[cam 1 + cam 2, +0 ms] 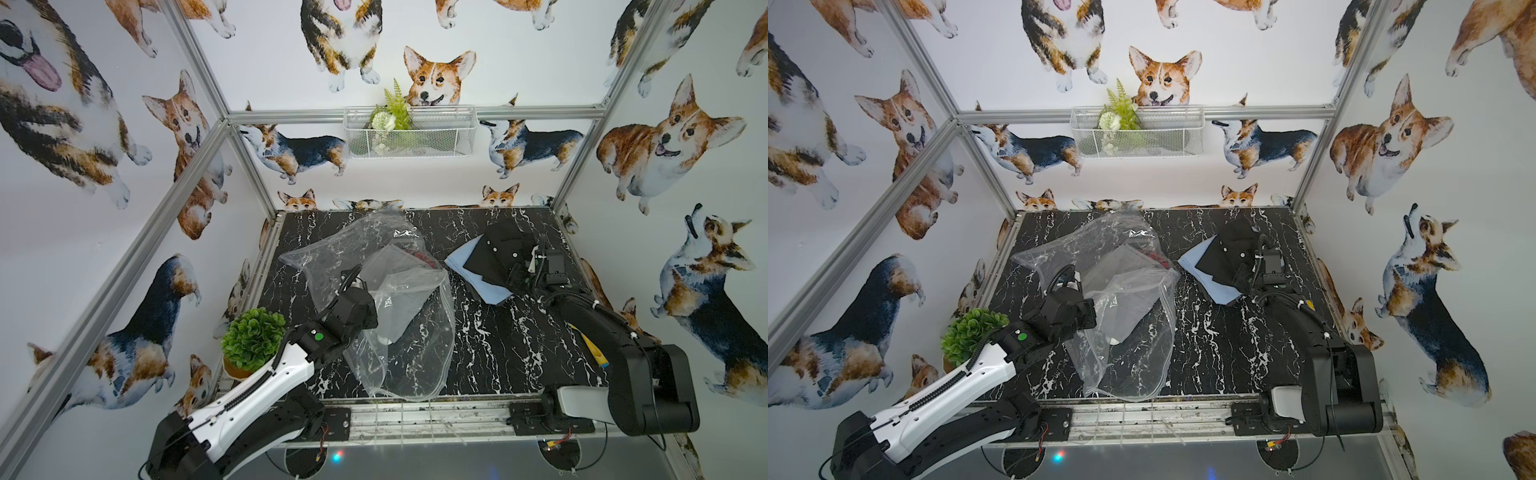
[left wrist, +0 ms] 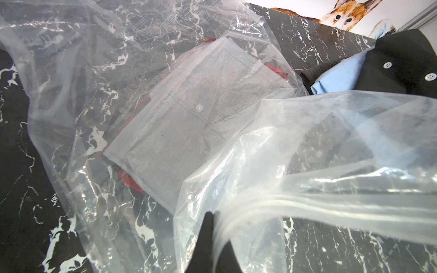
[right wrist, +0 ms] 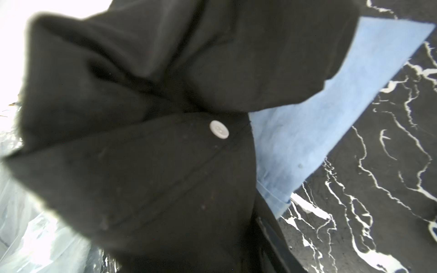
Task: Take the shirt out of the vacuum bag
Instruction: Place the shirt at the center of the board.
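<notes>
My right gripper lowers slightly into the black shirt's fabric near the white button (image 1: 509, 272) (image 3: 216, 200) next and closes, because that fabric already lies between the gripper's open fingers.
The clear crinkly vacuum bag (image 1: 409, 357) (image 1: 1133, 365) lies crumpled across the left-middle of the black marble table. A folded grey shirt (image 2: 189, 132) (image 1: 399, 307) with a white button lies inside it, over something red (image 2: 128, 177). My left gripper (image 2: 214, 218) (image 1: 363, 297) is shut on the bag's zip-seal edge (image 2: 331, 208) and holds it up off the table. A black shirt (image 1: 496, 253) (image 3: 165, 165) with white buttons lies at the right, outside the bag. My right gripper (image 1: 521, 276) (image 1: 1246, 276) is at this shirt's fabric with its still-open jaws, which the cloth mostly hides.
A light blue shirt (image 1: 467, 266) (image 3: 307, 118) lies under the black one. A potted green plant (image 1: 251, 338) stands at the table's left front, beside the left arm. A yellow object (image 1: 592, 349) lies by the right arm. A white wire basket (image 1: 409, 133) hangs on the back wall.
</notes>
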